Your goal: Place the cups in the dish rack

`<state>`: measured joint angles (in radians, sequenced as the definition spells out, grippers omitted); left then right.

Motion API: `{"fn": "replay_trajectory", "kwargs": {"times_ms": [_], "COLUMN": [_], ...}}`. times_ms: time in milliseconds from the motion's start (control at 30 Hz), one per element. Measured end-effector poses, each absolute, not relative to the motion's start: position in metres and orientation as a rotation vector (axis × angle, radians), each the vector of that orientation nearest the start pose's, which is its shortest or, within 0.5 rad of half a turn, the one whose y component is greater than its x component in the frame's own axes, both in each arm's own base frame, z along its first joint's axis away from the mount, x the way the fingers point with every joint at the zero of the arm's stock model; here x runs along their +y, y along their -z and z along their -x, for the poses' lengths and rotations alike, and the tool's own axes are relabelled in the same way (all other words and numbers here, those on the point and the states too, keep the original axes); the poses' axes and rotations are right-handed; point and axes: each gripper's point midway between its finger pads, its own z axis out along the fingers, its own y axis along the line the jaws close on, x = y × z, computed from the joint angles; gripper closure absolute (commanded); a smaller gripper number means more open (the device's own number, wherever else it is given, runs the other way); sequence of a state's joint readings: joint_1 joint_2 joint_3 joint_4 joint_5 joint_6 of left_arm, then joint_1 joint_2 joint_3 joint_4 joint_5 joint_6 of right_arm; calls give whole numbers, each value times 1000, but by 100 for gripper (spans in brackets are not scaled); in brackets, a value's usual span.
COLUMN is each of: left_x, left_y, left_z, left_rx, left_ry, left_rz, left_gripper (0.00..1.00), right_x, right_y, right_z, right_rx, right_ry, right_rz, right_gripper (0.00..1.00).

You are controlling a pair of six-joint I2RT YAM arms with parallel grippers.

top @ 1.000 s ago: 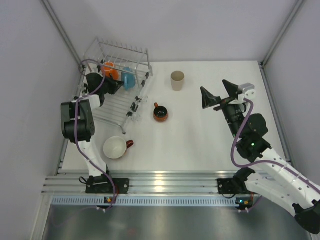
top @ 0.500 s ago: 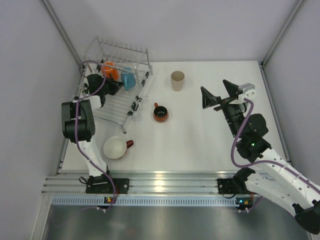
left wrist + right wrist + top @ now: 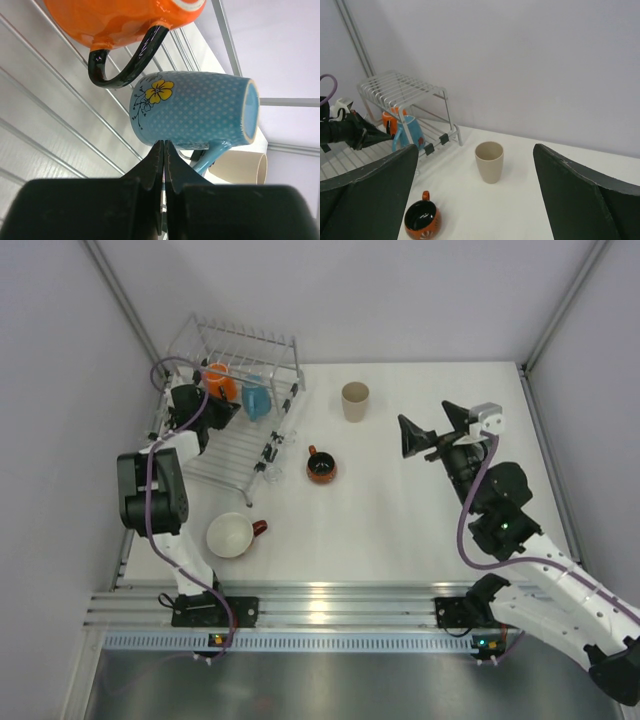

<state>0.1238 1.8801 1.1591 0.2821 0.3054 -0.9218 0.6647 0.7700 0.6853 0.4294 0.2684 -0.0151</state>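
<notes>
My right gripper will next move outward and down and close across the side of the beige tumbler's rim away from the rack, because the beige tumbler (image 3: 354, 400) is upright with its top open.
The orange mug (image 3: 218, 381) and the light blue mug (image 3: 256, 400) rest in the wire dish rack (image 3: 240, 340) at the back left. My left gripper (image 3: 230, 410) is shut and empty, its tips right at the blue mug's side (image 3: 200, 110), below the orange mug (image 3: 125, 20). The beige tumbler (image 3: 354, 400) stands upright on the table, and the small dark red-handled mug (image 3: 320, 467) sits nearer. The wide white red-handled cup (image 3: 230, 536) is at the front left. My right gripper (image 3: 430, 427) is open and empty above the table, facing the tumbler (image 3: 489, 161).
Grey walls and metal corner posts enclose the white table. The rack's lower shelf (image 3: 225, 455) reaches toward the dark mug (image 3: 421, 220). The aluminium rail with both arm bases (image 3: 320, 605) runs along the near edge.
My left arm has shifted slightly at the rack, its gripper staying by the blue mug. My right gripper has edged a little to the left. The cups have not moved.
</notes>
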Motion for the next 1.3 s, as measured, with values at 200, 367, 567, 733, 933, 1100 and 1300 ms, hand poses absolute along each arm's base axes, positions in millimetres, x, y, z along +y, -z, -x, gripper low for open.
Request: {"fn": "replay_trajectory", "kwargs": {"times_ms": [200, 367, 567, 733, 933, 1100, 1300], "left_x": [-3, 17, 30, 25, 0, -35, -103], "left_y": [-145, -170, -227, -266, -273, -265, -259], "left_z": [-517, -498, -456, -416, -382, -356, -327], "left_rx": [1887, 1876, 1821, 1798, 1875, 1939, 2001], "left_ry": [687, 529, 378, 336, 390, 499, 668], "left_rz": [888, 891, 773, 626, 466, 352, 134], "left_gripper": [84, 73, 45, 4, 2, 2, 3], "right_x": [168, 175, 189, 201, 213, 220, 206], "right_y": [-380, -380, -352, -318, -310, -299, -278], "right_z": [-292, -310, -327, -329, -333, -339, -358], "right_rx": [1315, 1429, 1596, 1738, 1836, 1912, 1989], "right_ry": [-423, -422, -429, -469, -524, -519, -414], "right_rz": [156, 93, 78, 64, 18, -11, -72], "right_gripper": [1, 1, 1, 1, 1, 1, 6]}}
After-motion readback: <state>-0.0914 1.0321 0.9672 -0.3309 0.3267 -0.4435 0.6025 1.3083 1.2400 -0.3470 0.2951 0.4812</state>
